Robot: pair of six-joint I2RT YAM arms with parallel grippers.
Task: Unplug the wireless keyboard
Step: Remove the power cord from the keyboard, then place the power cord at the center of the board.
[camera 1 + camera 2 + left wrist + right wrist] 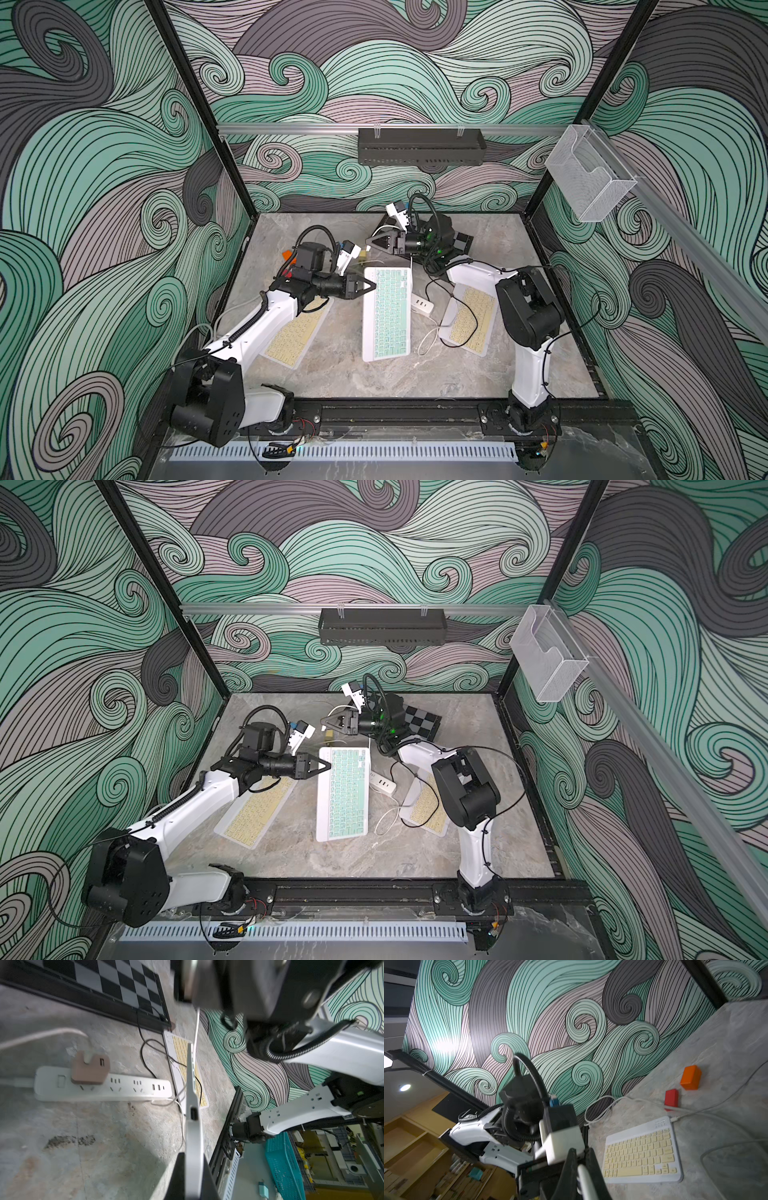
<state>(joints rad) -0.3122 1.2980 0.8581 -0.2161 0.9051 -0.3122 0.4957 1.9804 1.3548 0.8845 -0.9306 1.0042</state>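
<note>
My right gripper swings past the power strip next, down over the yellow-keyed keyboard's far end (477, 294), and lets go of the white plug, since the green keyboard's port is empty.
The wireless keyboard (386, 320) (343, 800), white with green keys, is held up off the table, over its middle. My left gripper (374, 286) (329, 765) is shut on its far left corner. In the left wrist view the black fingers (178, 1176) pinch the keyboard's thin edge (193, 1142), and the port (193, 1113) on that edge is empty. My right gripper (368, 241) (322, 720) hovers above the table beyond the keyboard's far end, shut on a white cable (584, 1178). That cable (196, 1028) hangs down behind the keyboard.
Two yellow-keyed keyboards lie at either side, one (291, 336) under the left arm and one (471, 322) by the right arm. A white power strip (104, 1088) with a brown adapter (89, 1070) sits right of the green keyboard. A chessboard (422, 723) and orange (691, 1077) and red (671, 1097) blocks lie at the back.
</note>
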